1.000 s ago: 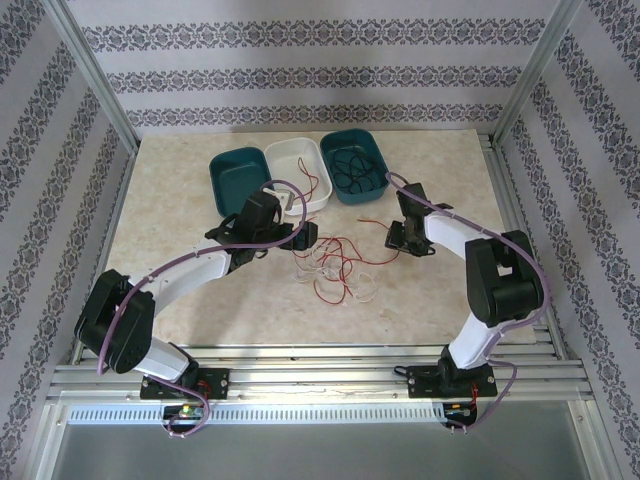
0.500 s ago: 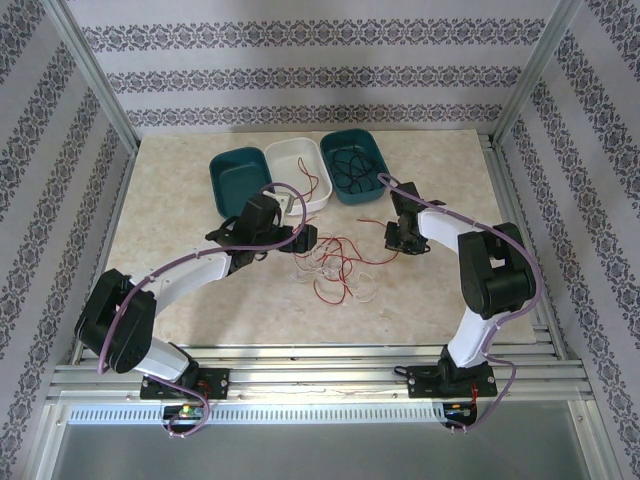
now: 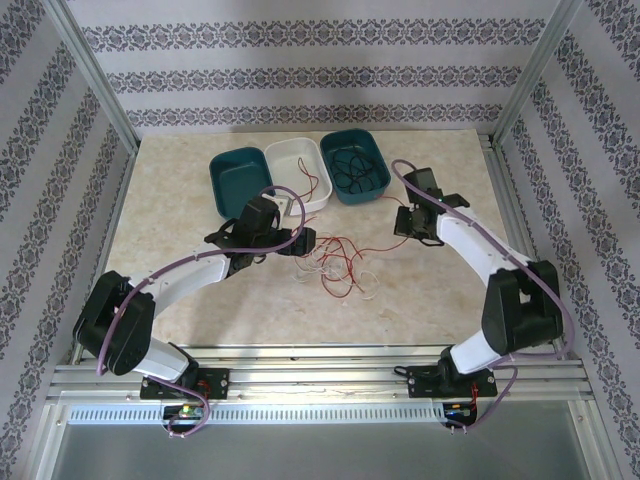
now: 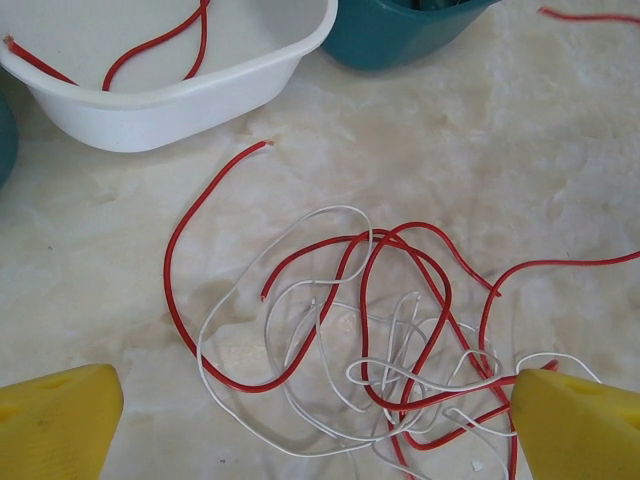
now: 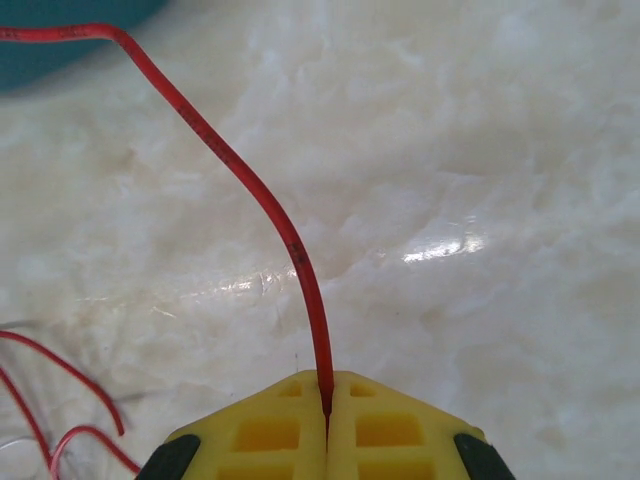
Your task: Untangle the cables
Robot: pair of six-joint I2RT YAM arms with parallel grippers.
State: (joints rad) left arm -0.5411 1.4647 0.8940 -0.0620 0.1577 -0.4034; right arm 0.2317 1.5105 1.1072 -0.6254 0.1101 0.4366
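A loose part of the held red cable lies between my left gripper and my right gripper, so next I will move my left gripper across the tangle (image 4: 400,340) and onto that red cable, with its fingertips tilting up.
A tangle of thin red and white cables (image 3: 338,266) lies on the marble table at the centre. In the left wrist view the tangle (image 4: 400,340) spreads between and just beyond my yellow fingertips (image 4: 60,420), touching neither. My left gripper (image 3: 300,241) is open over the tangle's left side. To the right of the tangle, my right gripper (image 3: 408,226) is shut on one red cable (image 5: 290,240), which rises from the closed yellow jaws and curves away to the upper left. That red cable (image 3: 375,248) runs back toward the tangle.
Three bins stand in a row at the back: a teal bin (image 3: 238,180) on the left, a white bin (image 3: 292,143) holding a red cable (image 4: 150,45), and a teal bin (image 3: 350,134) with black cables (image 3: 352,168). Open tabletop lies to both sides.
My right gripper has shut on the red cable and risen, drawing that cable out from the tangle. The left gripper has stayed open and almost still.
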